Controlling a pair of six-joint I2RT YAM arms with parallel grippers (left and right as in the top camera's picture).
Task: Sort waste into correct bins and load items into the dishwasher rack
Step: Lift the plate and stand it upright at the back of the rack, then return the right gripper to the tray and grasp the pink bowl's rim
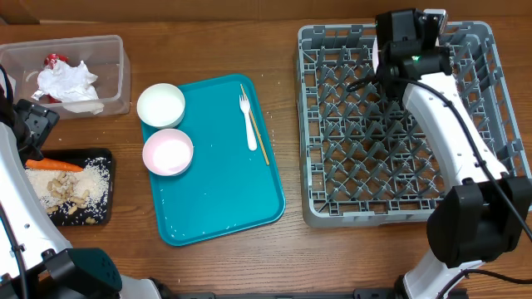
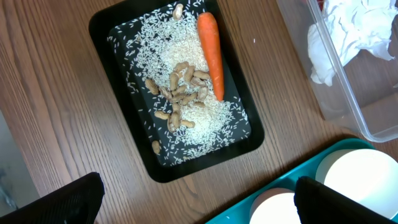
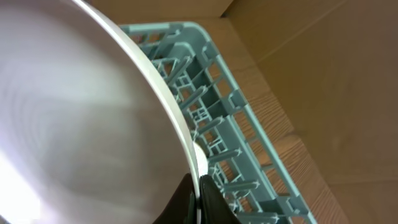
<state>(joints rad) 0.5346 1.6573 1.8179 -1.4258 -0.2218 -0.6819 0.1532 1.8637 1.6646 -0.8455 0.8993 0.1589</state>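
My right gripper should next move down and slightly to the left in the overhead view, because the pale plate is on edge above the rack's far wires [image 3: 211, 140].
My right gripper [image 1: 401, 66] [image 3: 198, 186] is shut on the rim of the pale plate [image 3: 74, 112], held on edge over the far side of the grey rack [image 1: 391, 158] [image 3: 231, 106]. My left gripper [image 2: 199, 205] is open and empty above the table, between the black tray [image 1: 105, 154] [image 2: 140, 140] and the bowls. The tray holds a carrot [image 1: 54, 165] [image 2: 210, 53], rice [image 1: 93, 178] [image 2: 180, 46] and beige scraps [image 1: 66, 193] [image 2: 180, 93]. The clear tub [image 1: 125, 66] [image 2: 348, 106] holds the napkin [image 1: 71, 83] [image 2: 354, 31] and the red wrapper [image 1: 56, 60]. The cup is out of view.
A teal serving tray [image 1: 224, 199] [image 2: 298, 180] lies mid-table. It holds a white bowl [image 1: 160, 105] [image 2: 367, 177], a pink bowl [image 1: 167, 153] [image 2: 277, 208], a white fork [image 1: 249, 124] and a thin wooden stick [image 1: 261, 143].
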